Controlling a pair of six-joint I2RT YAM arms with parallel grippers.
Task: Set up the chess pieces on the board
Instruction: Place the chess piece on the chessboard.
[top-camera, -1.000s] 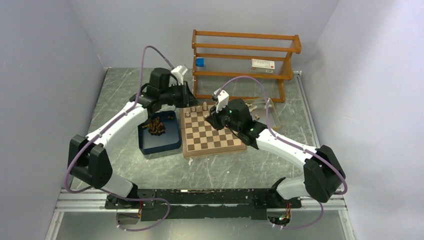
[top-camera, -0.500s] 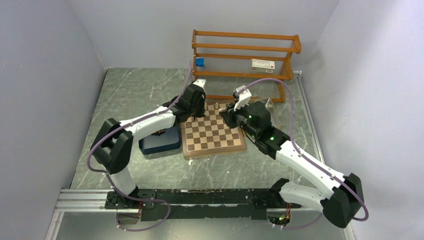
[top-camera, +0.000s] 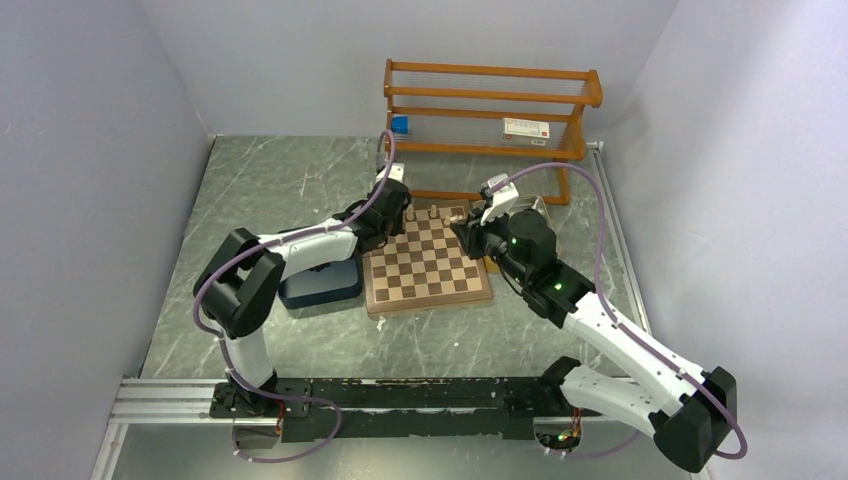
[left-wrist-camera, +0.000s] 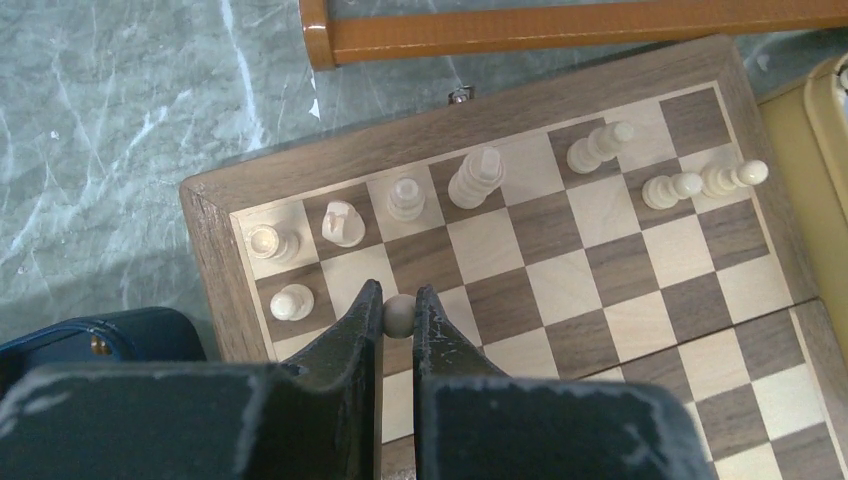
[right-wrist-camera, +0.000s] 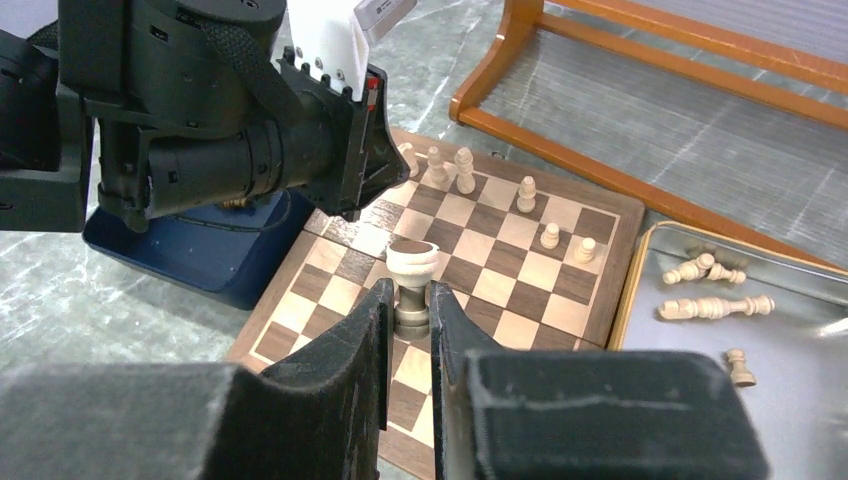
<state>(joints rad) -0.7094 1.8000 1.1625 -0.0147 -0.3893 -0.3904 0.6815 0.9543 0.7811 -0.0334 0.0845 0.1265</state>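
Note:
The light square beside the standing pawn is empty, so my left gripper should lower the cream pawn (left-wrist-camera: 398, 316) until it stands on that square, then let go of its round head.
The board (top-camera: 425, 270) lies in the middle of the table. Several pale cream chess pieces (left-wrist-camera: 477, 177) stand on its two far rows. My left gripper (left-wrist-camera: 398, 298) is shut on the round head of a cream pawn (left-wrist-camera: 398, 316), low over the board's (left-wrist-camera: 600, 260) far left part, next to a standing pawn (left-wrist-camera: 290, 300). My right gripper (right-wrist-camera: 410, 290) is shut on a cream piece (right-wrist-camera: 411, 262) whose wide, dark-faced end points away, above the board's (right-wrist-camera: 545, 272) far right part. From above, the left gripper (top-camera: 402, 216) and right gripper (top-camera: 467, 236) flank the far row.
A dark blue tray (top-camera: 320, 285) sits left of the board, partly under the left arm. A shallow tan tray (right-wrist-camera: 640, 290) to the right holds loose cream pieces (right-wrist-camera: 715, 305). A wooden rack (top-camera: 490, 110) stands right behind the board.
The left arm came down over the board's far left corner. The right gripper drew back from the board's middle toward its far right side, still shut on its piece.

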